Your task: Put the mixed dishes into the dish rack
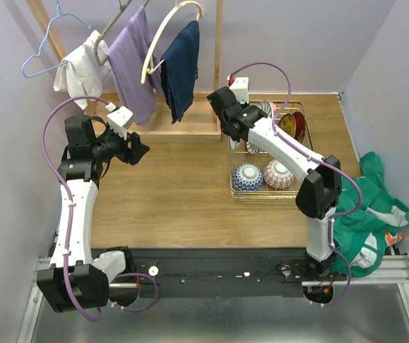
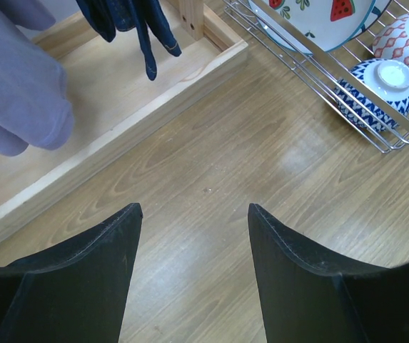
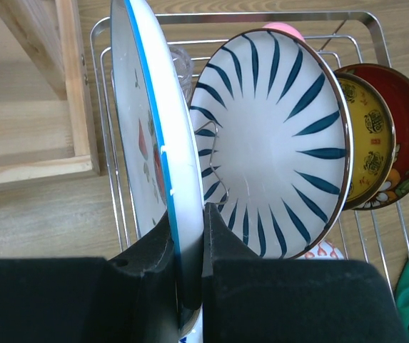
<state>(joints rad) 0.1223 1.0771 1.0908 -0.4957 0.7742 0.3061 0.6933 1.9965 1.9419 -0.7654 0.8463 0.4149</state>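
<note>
My right gripper is holding the white plate's rim. It should next move a little down and toward the dish rack's end by the wooden tray, then let go of the plate's rim.
My right gripper is shut on the rim of a white plate with a blue edge and fruit prints. The plate stands on edge at the left end of the dish rack; its lower edge is hidden. Beside it in the rack lean the blue-striped white plate, a yellow dish and the red floral plate. A sliver of the pink cup peeks over them. The blue-white bowl and the red-pink bowl sit at the rack's near end. My left gripper hovers open over bare wood.
A wooden clothes-rack tray lies at the back left, with hung garments above it. A green cloth is heaped at the table's right edge. Purple walls close in the left, back and right sides.
</note>
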